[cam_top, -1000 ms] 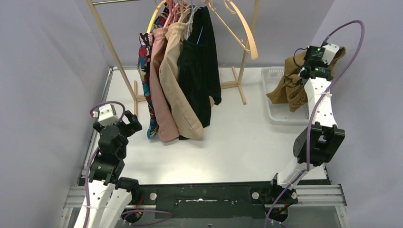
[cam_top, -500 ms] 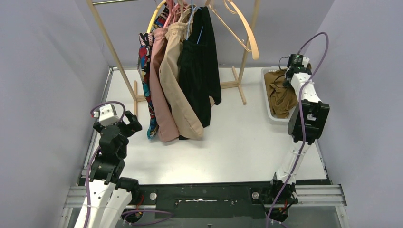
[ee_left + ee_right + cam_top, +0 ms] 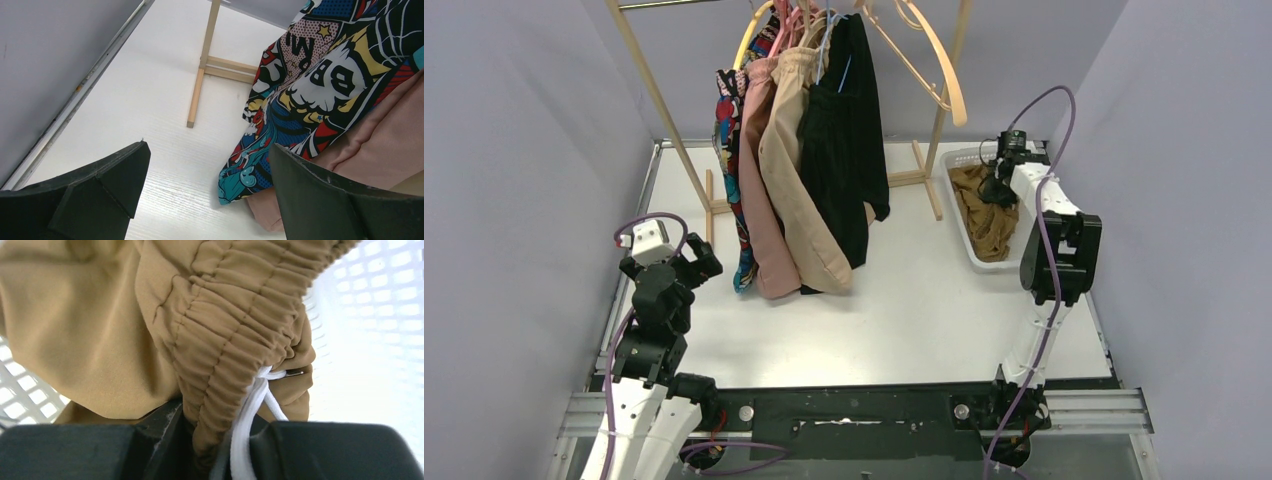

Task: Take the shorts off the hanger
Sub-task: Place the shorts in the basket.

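The mustard-brown shorts already lie inside the white basket's rim. I will ease my right gripper slightly outward and up, and open to release the elastic waistband [image 3: 225, 365].
Several shorts hang on hangers from a wooden rack [image 3: 656, 95]: black [image 3: 844, 150], beige [image 3: 796, 170], dusty pink [image 3: 759, 190] and comic-print [image 3: 729, 130]. An empty wooden hanger [image 3: 936, 60] hangs to their right. The mustard-brown shorts [image 3: 984, 205] lie in the white basket [image 3: 964, 160] at the back right. My right gripper [image 3: 996, 185] is low in the basket, shut on their elastic waistband [image 3: 225, 365] and white drawstring [image 3: 250, 410]. My left gripper [image 3: 686, 262] is open and empty well above the table, left of the comic-print hem [image 3: 250, 165].
The rack's wooden feet [image 3: 714, 205] rest on the white table, one post [image 3: 200, 75] ahead of my left gripper. Grey walls close in on both sides. A metal rail [image 3: 639, 200] runs along the table's left edge.
My right arm swung down and left, lowering the mustard-brown shorts from above the basket into it. The basket shifted slightly left. The left arm stayed still.
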Controlling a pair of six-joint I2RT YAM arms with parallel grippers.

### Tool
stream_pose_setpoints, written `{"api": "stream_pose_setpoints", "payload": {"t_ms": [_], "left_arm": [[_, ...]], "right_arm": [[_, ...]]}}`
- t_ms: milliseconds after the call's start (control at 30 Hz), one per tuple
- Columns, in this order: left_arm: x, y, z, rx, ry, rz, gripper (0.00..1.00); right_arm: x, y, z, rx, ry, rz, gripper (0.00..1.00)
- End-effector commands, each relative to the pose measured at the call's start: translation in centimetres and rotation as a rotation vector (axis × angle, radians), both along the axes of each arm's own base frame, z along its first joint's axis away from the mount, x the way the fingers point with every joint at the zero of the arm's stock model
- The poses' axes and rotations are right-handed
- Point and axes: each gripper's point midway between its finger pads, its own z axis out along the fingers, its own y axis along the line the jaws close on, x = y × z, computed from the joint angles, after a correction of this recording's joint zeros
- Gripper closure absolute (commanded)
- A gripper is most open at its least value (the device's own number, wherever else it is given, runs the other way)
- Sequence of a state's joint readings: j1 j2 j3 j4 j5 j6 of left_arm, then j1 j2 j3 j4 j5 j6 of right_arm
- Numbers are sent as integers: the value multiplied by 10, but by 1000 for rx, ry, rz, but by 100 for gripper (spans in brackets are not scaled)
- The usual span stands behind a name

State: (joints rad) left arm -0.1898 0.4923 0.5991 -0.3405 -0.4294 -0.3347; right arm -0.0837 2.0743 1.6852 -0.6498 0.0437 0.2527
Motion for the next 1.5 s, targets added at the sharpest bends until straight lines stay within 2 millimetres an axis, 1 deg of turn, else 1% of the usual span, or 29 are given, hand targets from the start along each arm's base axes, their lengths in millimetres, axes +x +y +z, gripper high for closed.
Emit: {"api": "stream_pose_setpoints", "payload": {"t_ms": [0, 67, 100, 167, 200, 267, 333, 367, 433, 500, 567, 600, 633, 667, 733, 800, 867, 900, 967, 1067, 1100, 1133, 1200, 1233, 1300, 1333, 1367, 1467], "left_arm": [[6, 0, 17, 0, -61, -5, 10], [5, 0, 17, -2, -64, -7, 10], [5, 0, 18, -2, -65, -5, 10], [5, 0, 18, -2, -69, -5, 10], [4, 0, 19, -3, -70, -7, 10], [4, 0, 19, -4, -72, -7, 10], [4, 0, 19, -5, -71, -7, 10], [4, 0, 19, -5, -72, -8, 10], [4, -1, 18, -5, -67, -9, 10], [4, -1, 18, -4, -67, -9, 10], [3, 0, 19, -4, -69, -5, 10], [3, 1, 19, -4, -70, -4, 10], [3, 1, 18, -3, -68, -1, 10], [3, 1, 18, -3, -68, -1, 10], [3, -1, 18, -9, -68, -10, 10], [3, -3, 18, -19, -72, -21, 10], [4, -5, 19, -23, -75, -28, 10], [4, -5, 19, -24, -73, -27, 10], [4, -4, 19, -24, -73, -22, 10], [3, -5, 19, -30, -73, -28, 10], [4, -5, 19, -31, -72, -31, 10], [4, -5, 19, -31, -73, -30, 10], [4, -4, 19, -29, -71, -23, 10], [4, -4, 19, -29, -71, -23, 10], [5, -4, 18, -27, -67, -24, 10], [5, -4, 18, -26, -65, -23, 10], [5, -4, 18, -25, -64, -24, 10], [4, -3, 17, -22, -61, -17, 10]], "right_arm": [[20, -17, 89, -29, -216, -96, 91], [24, -29, 105, -52, -247, -121, 91], [28, -30, 111, -58, -259, -110, 91], [34, -28, 113, -67, -254, -64, 90], [36, -23, 108, -61, -240, -41, 90], [41, -9, 91, -43, -204, 17, 88], [47, 10, 69, -41, -158, 87, 83], [48, 17, 55, -49, -117, 115, 82], [45, 30, 27, -85, -21, 152, 80], [38, 39, 3, -113, 53, 178, 78], [31, 40, -11, -111, 83, 181, 76], [31, 38, -8, -105, 71, 172, 71], [31, 36, -1, -91, 51, 161, 62], [30, 36, 6, -59, 29, 160, 57], [33, 36, 32, 33, -58, 166, 46], [32, 32, 64, 112, -153, 161, 36], [28, 24, 91, 138, -229, 142, 25], [25, 21, 102, 148, -257, 132, 22], [18, 20, 122, 182, -310, 135, 19], [10, 16, 128, 186, -319, 112, 19], [9, 15, 129, 182, -325, 105, 21], [10, 15, 128, 181, -334, 97, 24], [14, 15, 119, 195, -350, 77, 37], [17, 17, 110, 211, -343, 76, 43], [23, 23, 85, 253, -299, 84, 66], [26, 27, 69, 276, -269, 88, 73], [29, 29, 53, 287, -232, 84, 74], [25, 37, -3, 305, -101, 89, 70]]}}
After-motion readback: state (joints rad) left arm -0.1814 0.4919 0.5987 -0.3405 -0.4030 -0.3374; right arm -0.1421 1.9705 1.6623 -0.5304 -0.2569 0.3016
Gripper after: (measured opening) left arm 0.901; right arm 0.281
